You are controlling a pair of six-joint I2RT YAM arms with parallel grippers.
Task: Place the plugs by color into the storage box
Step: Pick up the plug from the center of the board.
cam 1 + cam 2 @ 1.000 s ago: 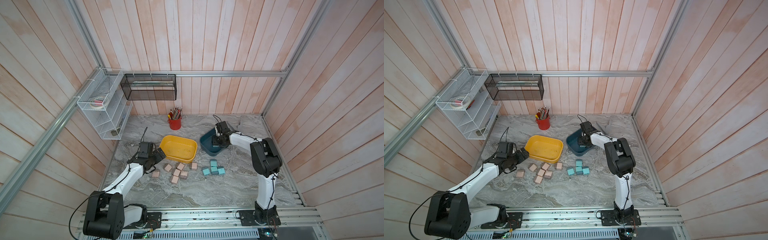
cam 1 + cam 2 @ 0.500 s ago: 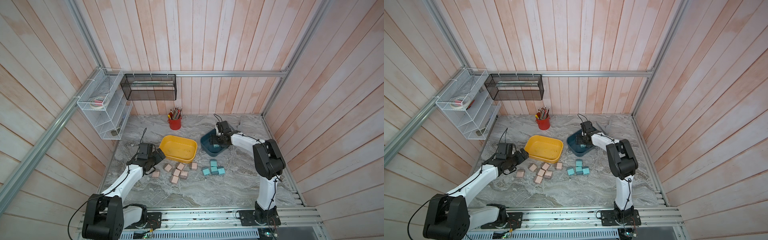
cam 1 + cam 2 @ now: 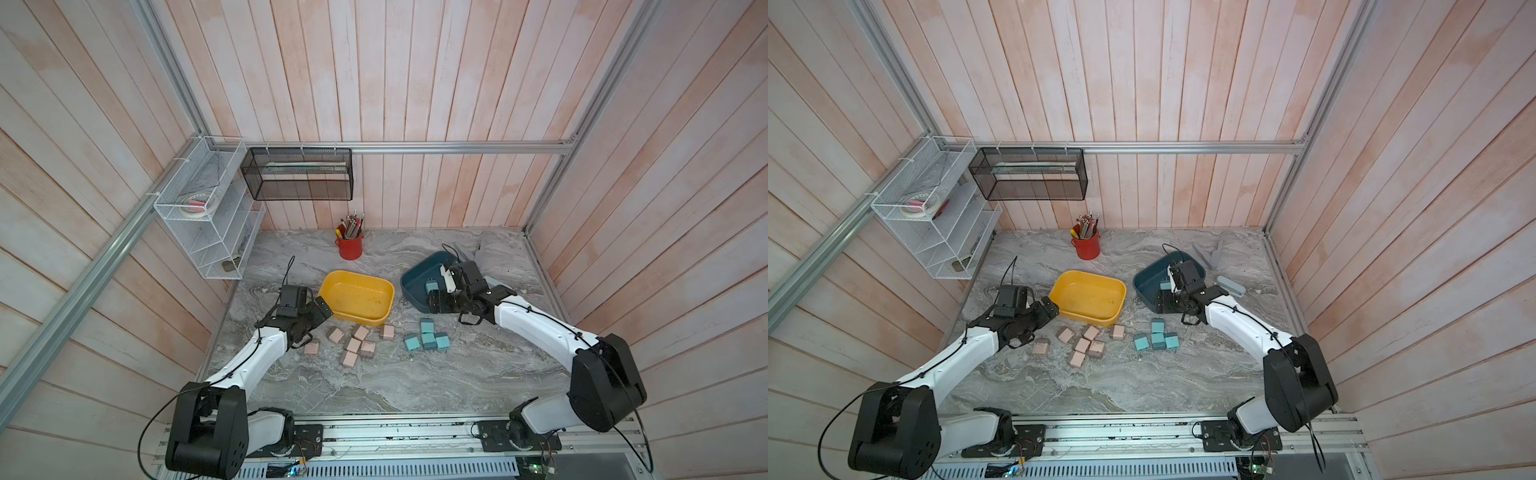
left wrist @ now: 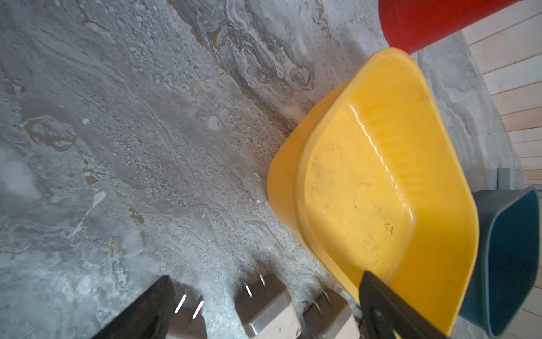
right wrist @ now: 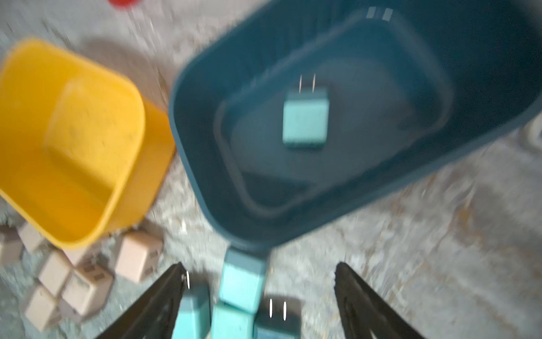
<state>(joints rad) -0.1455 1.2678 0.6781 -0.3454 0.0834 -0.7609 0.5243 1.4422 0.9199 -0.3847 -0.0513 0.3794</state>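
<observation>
I will next move my right gripper back and down onto the teal plug farthest from the pink plugs. That plug is back from my gripper and below it, and one side of the plug is clear.
Two storage boxes stand mid-table: a yellow one (image 3: 357, 273) with nothing inside and a dark blue one (image 3: 415, 276) holding one teal plug (image 3: 430, 286) (image 5: 305, 117). Several pink plugs (image 3: 353, 344) lie in front of the yellow box, and several teal plugs (image 3: 428, 340) (image 5: 240, 281) in front of the blue box. My right gripper (image 3: 436, 293) (image 5: 259, 265) hangs open over the blue box's near rim, holding nothing. At the yellow box's left end my left gripper (image 3: 312, 328) (image 4: 264, 278) is open wide, well above the pink plugs (image 4: 268, 311).
A red cup of pencils (image 3: 350, 247) stands behind the boxes. A white wire rack (image 3: 208, 232) and a black mesh basket (image 3: 299, 174) hang on the back-left walls. Grey pieces (image 3: 1230, 286) lie to the right of the blue box.
The right gripper has opened wider, and a teal plug now lies in the blue box; that arm has drawn back toward the front. The left arm has hardly moved.
</observation>
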